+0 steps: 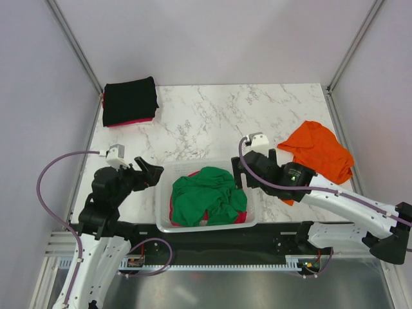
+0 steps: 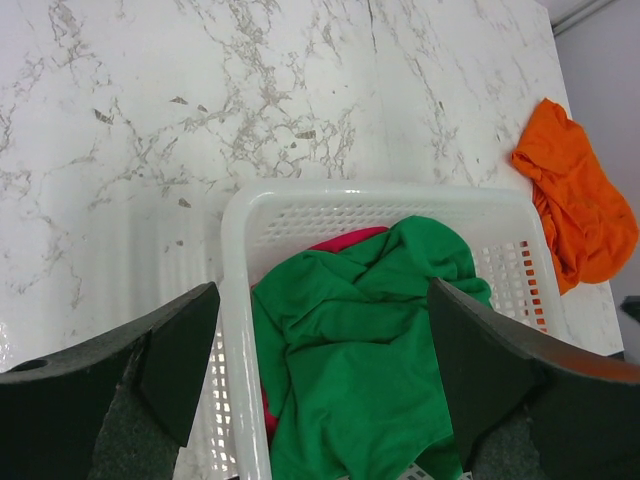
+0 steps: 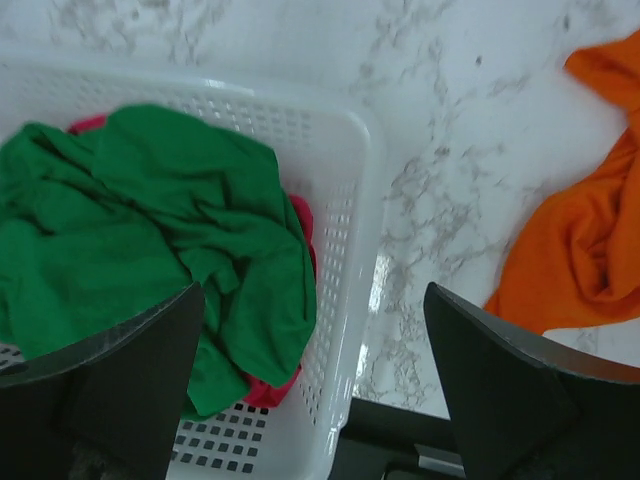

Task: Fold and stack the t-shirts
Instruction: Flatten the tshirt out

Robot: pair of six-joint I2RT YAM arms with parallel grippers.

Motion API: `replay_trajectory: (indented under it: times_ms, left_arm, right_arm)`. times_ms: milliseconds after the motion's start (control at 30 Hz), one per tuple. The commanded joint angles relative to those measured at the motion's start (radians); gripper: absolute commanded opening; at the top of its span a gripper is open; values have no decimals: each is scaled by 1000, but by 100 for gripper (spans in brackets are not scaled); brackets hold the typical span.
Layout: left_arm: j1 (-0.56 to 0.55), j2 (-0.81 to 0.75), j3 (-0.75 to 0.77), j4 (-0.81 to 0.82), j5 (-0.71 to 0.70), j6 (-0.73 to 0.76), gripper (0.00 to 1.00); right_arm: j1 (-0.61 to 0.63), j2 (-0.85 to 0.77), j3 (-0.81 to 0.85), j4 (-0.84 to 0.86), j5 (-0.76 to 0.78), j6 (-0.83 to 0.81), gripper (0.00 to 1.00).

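Observation:
My right gripper lowers next onto the basket's rim on the side facing the orange t-shirt (image 1: pixel 320 151), since the basket's rim is still below the gripper's open fingers.
A crumpled green t-shirt (image 1: pixel 207 196) lies in the white lattice basket (image 1: pixel 163 220), on top of a pink-red one (image 3: pixel 265 390). An orange t-shirt (image 1: pixel 320 151) lies loose and crumpled on the marble at the right. A folded black t-shirt (image 1: pixel 130 101) rests on a pink-red one at the back left corner. My left gripper (image 1: pixel 151 172) hovers open by the basket's left rim, its jaws spanning the rim (image 2: pixel 235 330) and the green t-shirt (image 2: pixel 370 340). My right gripper (image 1: pixel 241 170) stands open and empty over the basket's right wall (image 3: pixel 365 200), with the orange t-shirt (image 3: pixel 580 250) off to its right.
The basket stands at the near edge of the table, between the two arms. Grey walls close in the table on the left, right and back. Bare marble (image 1: pixel 212 122) lies between the basket and the folded stack.

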Motion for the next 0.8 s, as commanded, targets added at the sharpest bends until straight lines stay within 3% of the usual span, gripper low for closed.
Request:
replay_trajectory:
  times_ms: [0,233,433,500,533,600,633,767]
  left_arm:
    - [-1,-7,23,7,21,44,91]
    - [-1,-49,27,7,41,39,91]
    - [-1,-109,19,11,38,25,91]
    - [-1,-115,19,13,41,25,91]
    - [-1,-117,19,13,39,25,91]
    - [-1,-119,22,14,39,27,91]
    - [-1,-123,24,13,39,31,91]
    - [-1,-140,111,-88,-25,47,92]
  right_arm:
    - [-1,-27,-97,78,-130,104,98]
    - [-1,62,-243,139,-148,105,98]
    - [-2,154,-340,233,-199,117,77]
    - [-2,168,-349,254,-222,119,67]
    - [-4,169,-352,265,-236,120,51]
    - [-2,163,-351,300,-278,127,33]
    - [-2,163,-346,317,-295,134,19]
    - [-2,244,-230,374,-361,140,1]
